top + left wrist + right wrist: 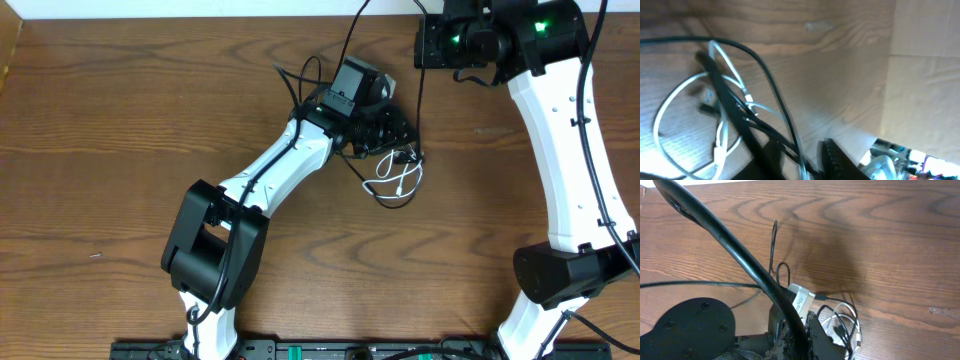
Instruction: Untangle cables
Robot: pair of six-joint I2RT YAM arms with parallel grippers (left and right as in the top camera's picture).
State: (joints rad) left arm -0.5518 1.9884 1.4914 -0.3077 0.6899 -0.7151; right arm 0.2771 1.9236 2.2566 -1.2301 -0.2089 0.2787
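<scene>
Next, my right gripper goes to the right in the overhead view over bare tabletop and releases, because its black cable still hangs into the tangle.
The cables lie in a small tangle at the table's middle: a white cable [398, 182] looped among thin black cables [372, 160]. The white loop also shows in the left wrist view [670, 100] and the right wrist view [852, 317]. My left gripper [392, 135] is down on the tangle, jaws [805, 165] apart, with black cables [770, 80] running between the fingers. My right gripper [422, 60] is raised at the back, shut [800, 345] on a black cable [730, 240] that hangs down [420, 110] to the tangle. Another black cable [352, 40] runs off the back edge.
The wooden table [120, 120] ends at a light wall at the back and at a raised edge on the far left [8, 50]. A black rail with electronics [300, 350] lies along the front. The right arm's white link [560, 150] stands at the right.
</scene>
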